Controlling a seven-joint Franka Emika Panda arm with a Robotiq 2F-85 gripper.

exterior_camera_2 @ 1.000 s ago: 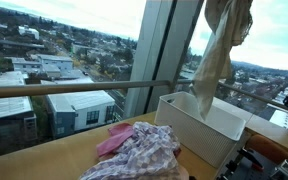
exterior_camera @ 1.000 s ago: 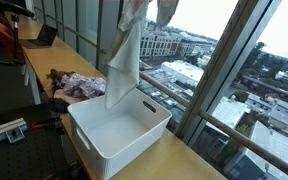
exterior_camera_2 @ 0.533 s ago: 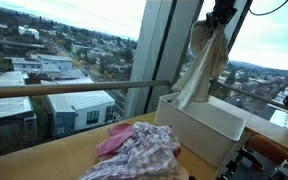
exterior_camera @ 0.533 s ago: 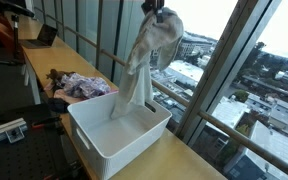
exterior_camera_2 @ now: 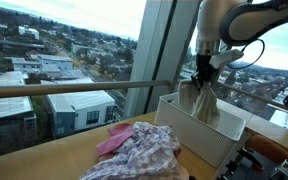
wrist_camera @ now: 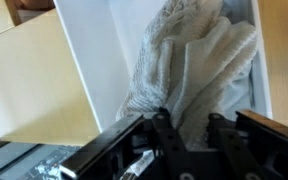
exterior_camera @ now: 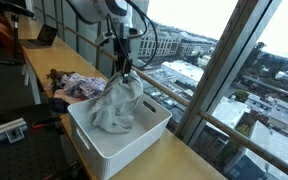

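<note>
Next, my gripper lowers into the white plastic bin toward the bunched lower part of the cloth, since the cloth's held top still hangs above the bin's rim.
My gripper is shut on the top of a pale grey-white cloth. The cloth hangs down from the fingers into a white plastic bin, and its lower part is bunched on the bin floor. In the wrist view the cloth fills the gap between the two black fingers and spreads over the bin's inside. The arm reaches down over the bin from above in both exterior views.
A heap of pink and plaid clothes lies on the wooden counter beside the bin. Tall windows with a railing run right behind the bin. A laptop sits farther along the counter.
The gripper has come straight down with the cloth. The cloth hung high above the bin before; now most of it is piled inside the bin.
</note>
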